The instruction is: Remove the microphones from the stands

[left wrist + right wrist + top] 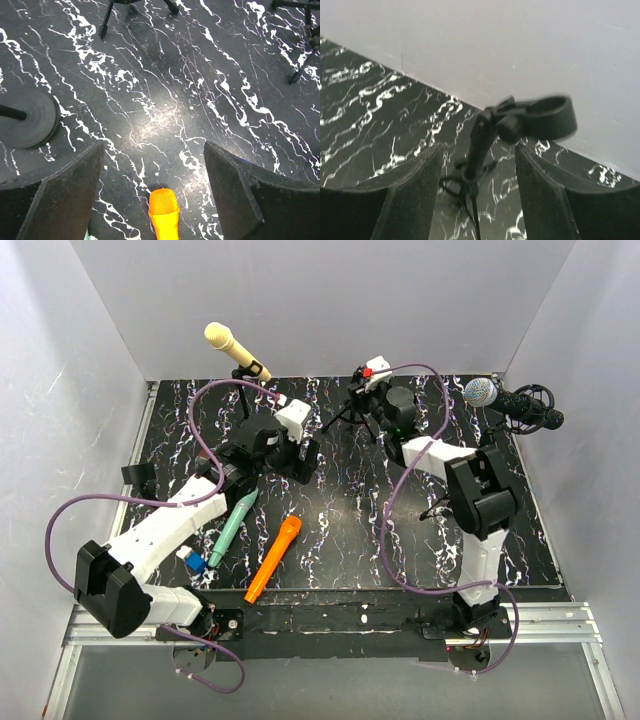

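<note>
My left gripper will move outward, to the left in the top view, onto the microphone's handle below its head (235, 349), because the cream microphone is still in its stand.
A cream microphone (232, 348) sits in a stand at the back left. At the back right, a black microphone with a silver head (505, 400) rests in its mount. The middle tripod stand (477, 145) carries an empty ring clip (547, 117). My right gripper (479, 150) is open, its fingers on either side of that stand's post without touching it; from above it (385, 400) shows at the back centre. My left gripper (154, 150) hangs open over the mat with nothing in it (298, 455). The head of an orange microphone (163, 210) lies below it.
The orange microphone (273, 558) and a teal one (232, 528) lie flat on the black marbled mat (340, 540). A round stand base (27, 117) sits left of my left gripper, with tripod legs (105, 22) beyond. White walls enclose three sides.
</note>
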